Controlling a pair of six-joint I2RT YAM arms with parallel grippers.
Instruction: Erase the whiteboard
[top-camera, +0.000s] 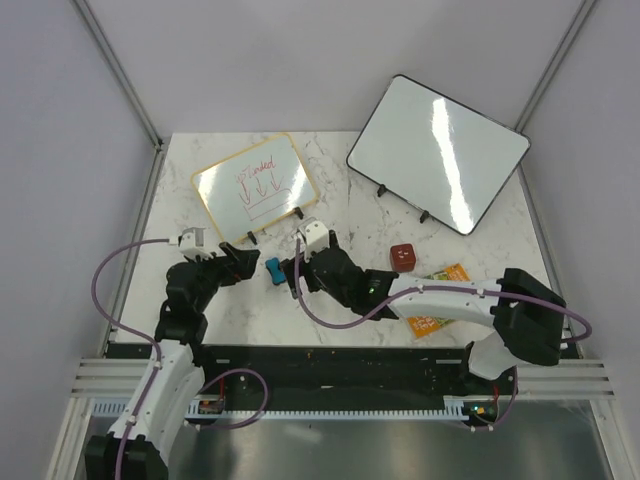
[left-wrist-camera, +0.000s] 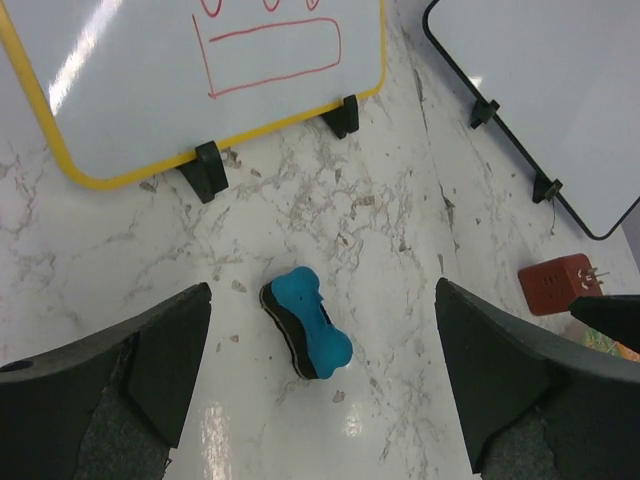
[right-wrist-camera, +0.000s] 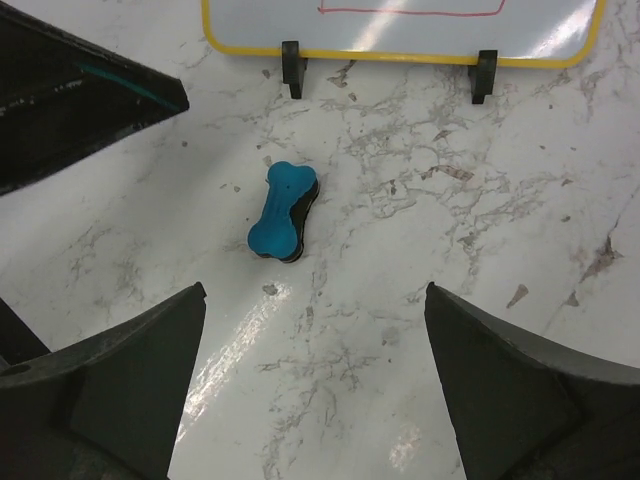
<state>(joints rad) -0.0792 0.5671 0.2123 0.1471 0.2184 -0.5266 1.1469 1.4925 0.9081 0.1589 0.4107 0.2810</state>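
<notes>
The blue eraser lies down and to the left in the top view. My right gripper moves there next and closes across the eraser's narrow middle (top-camera: 275, 270) (right-wrist-camera: 284, 211).
The small yellow-framed whiteboard (top-camera: 255, 187) stands on black feet at the back left, with red marker scribbles on it. It also shows in the left wrist view (left-wrist-camera: 200, 80) and the right wrist view (right-wrist-camera: 400, 25). A blue bone-shaped eraser (top-camera: 272, 270) lies on the marble table in front of it. My left gripper (top-camera: 245, 265) is open, with the eraser (left-wrist-camera: 308, 322) on the table beyond its spread fingertips, untouched. My right gripper (top-camera: 298, 272) is open and empty (right-wrist-camera: 315, 292), with the eraser (right-wrist-camera: 284, 213) just ahead and left of it.
A larger black-framed blank whiteboard (top-camera: 438, 150) stands at the back right. A red-brown cube (top-camera: 402, 257) and an orange snack packet (top-camera: 437, 300) lie right of my right gripper. The left gripper's finger (right-wrist-camera: 70, 90) fills the right wrist view's upper left.
</notes>
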